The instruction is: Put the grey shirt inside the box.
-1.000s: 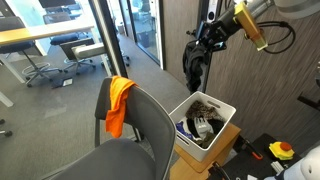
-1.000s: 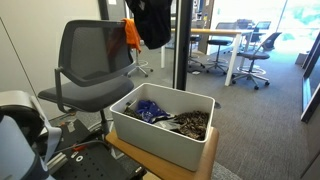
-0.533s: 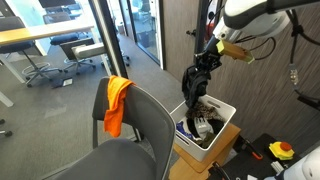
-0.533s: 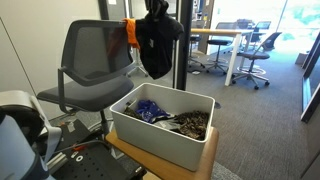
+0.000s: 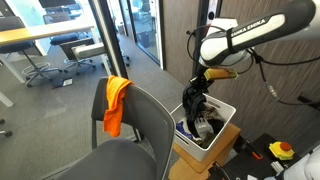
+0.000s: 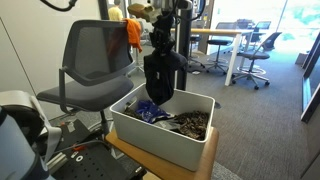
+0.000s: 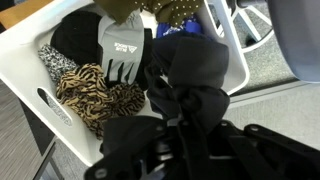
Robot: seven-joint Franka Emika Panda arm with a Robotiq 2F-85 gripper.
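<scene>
My gripper holds the shirt (image 5: 192, 103) mostly above the rim of the box, so next it needs to move down toward the cloths inside the white box below and release the shirt there.
The dark grey shirt (image 5: 192, 103) hangs bunched from my gripper (image 5: 203, 75) and reaches down into the white box (image 5: 222, 128). In an exterior view the shirt (image 6: 158, 78) dangles with its lower end at the box rim (image 6: 165, 137), below the gripper (image 6: 160, 32). In the wrist view the shirt (image 7: 190, 85) fills the centre, pinched between my jaws (image 7: 172, 135), directly over the box (image 7: 30, 70). The gripper is shut on the shirt.
The box holds leopard-print cloth (image 7: 95, 100), a grey glove (image 7: 122, 55) and a blue item (image 6: 148, 111). A grey office chair (image 6: 95, 60) with an orange cloth (image 5: 119, 103) on its back stands beside the box. Glass partitions and desks lie behind.
My gripper has come down from high above the box, lowering the shirt until its lower end reaches into the box.
</scene>
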